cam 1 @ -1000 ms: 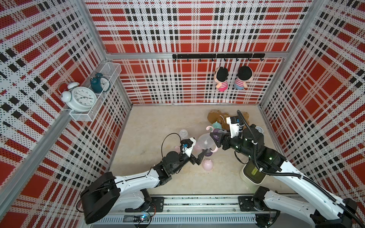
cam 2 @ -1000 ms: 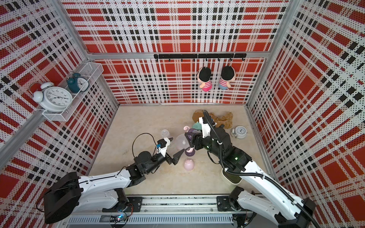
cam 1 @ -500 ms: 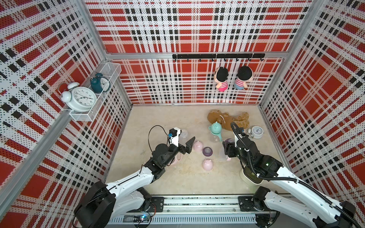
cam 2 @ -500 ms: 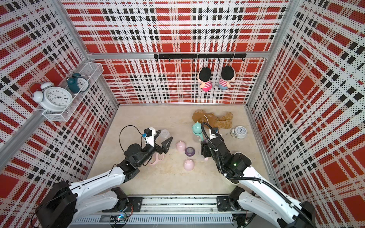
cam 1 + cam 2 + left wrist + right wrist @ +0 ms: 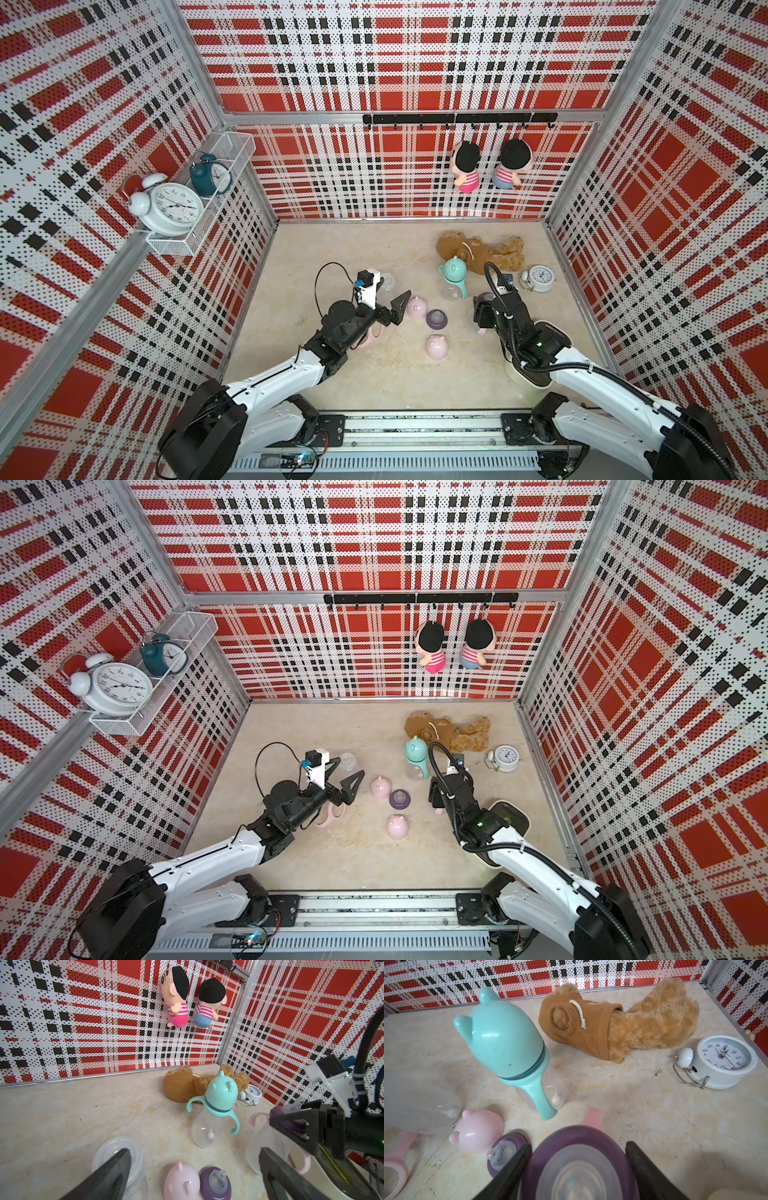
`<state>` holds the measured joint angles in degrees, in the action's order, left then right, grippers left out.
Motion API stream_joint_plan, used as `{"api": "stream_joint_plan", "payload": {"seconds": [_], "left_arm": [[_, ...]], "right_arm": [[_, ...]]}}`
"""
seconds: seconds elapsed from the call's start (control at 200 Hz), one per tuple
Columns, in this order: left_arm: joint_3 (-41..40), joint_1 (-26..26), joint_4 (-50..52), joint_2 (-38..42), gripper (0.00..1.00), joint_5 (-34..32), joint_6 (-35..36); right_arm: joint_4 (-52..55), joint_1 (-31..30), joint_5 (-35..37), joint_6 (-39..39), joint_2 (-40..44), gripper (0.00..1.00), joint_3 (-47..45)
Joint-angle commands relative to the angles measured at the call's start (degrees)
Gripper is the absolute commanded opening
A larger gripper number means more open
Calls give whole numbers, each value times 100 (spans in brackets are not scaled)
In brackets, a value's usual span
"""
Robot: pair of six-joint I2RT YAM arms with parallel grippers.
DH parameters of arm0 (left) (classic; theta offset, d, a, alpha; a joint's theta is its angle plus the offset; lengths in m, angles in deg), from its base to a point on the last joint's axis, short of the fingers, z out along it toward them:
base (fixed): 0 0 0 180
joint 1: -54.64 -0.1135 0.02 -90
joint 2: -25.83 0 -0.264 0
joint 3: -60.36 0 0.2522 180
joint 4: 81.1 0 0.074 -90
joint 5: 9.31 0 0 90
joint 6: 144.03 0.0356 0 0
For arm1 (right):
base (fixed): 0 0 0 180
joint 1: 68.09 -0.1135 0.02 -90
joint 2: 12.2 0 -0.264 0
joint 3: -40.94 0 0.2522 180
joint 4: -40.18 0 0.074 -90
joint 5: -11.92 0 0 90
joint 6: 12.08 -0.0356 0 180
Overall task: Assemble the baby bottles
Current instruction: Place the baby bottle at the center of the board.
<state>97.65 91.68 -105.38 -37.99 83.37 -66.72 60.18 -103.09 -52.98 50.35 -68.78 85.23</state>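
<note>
My right gripper holds the bottle's collar and should next move toward the loose purple teat collar. It should let go of the bottle's collar over the bare tabletop between that loose collar and the gripper.
My right gripper (image 5: 578,1145) is shut on the purple teat collar (image 5: 581,1167) of a clear baby bottle (image 5: 268,1147) with pink handles, right of the loose parts; the arm hides it in both top views. My left gripper (image 5: 388,301) (image 5: 194,1151) is open and empty, above a clear bottle body (image 5: 386,282) and a pink eared cap (image 5: 417,307). A loose purple teat collar (image 5: 436,319) and a second pink cap (image 5: 436,345) lie in the middle. A pink handle ring (image 5: 332,814) lies under my left arm. One bottle with a mint cap and handles (image 5: 455,278) stands whole.
A brown teddy (image 5: 478,251) and a small white alarm clock (image 5: 540,278) lie at the back right. A white dish (image 5: 513,814) sits under my right arm. Two dolls (image 5: 467,166) hang on the back wall; a wire shelf with clocks (image 5: 178,208) is on the left wall.
A second ago both grippers met at the bottle in mid-table. The left gripper has pulled back to the left, empty. The right gripper has carried the bottle right and lower.
</note>
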Motion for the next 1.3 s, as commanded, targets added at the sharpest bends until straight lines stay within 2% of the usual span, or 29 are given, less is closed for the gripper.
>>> {"api": "stream_joint_plan", "payload": {"seconds": [0.0, 0.225, 0.621, 0.711, 0.852, 0.962, 1.298], "left_arm": [[131, -29, -45, -60, 98, 69, -24], [140, -29, -60, -130, 98, 66, -6], [139, -22, -85, -125, 98, 93, 12], [112, -21, -82, -86, 98, 67, 27], [107, -21, -81, -78, 98, 54, 30], [116, -19, -83, -96, 98, 74, 36], [137, -34, -64, -95, 98, 70, 46]], "right_arm": [[-860, 29, -259, 68, -144, 56, 0], [-1080, -17, -740, 121, -275, 55, -126], [-889, -355, -397, 482, -675, 59, -64], [-835, -517, -253, 537, -714, 64, -72], [-682, -668, -81, 504, -656, 79, -68], [-581, -666, -56, 472, -542, 87, -60], [463, -666, -231, 635, -84, 95, 461]]}}
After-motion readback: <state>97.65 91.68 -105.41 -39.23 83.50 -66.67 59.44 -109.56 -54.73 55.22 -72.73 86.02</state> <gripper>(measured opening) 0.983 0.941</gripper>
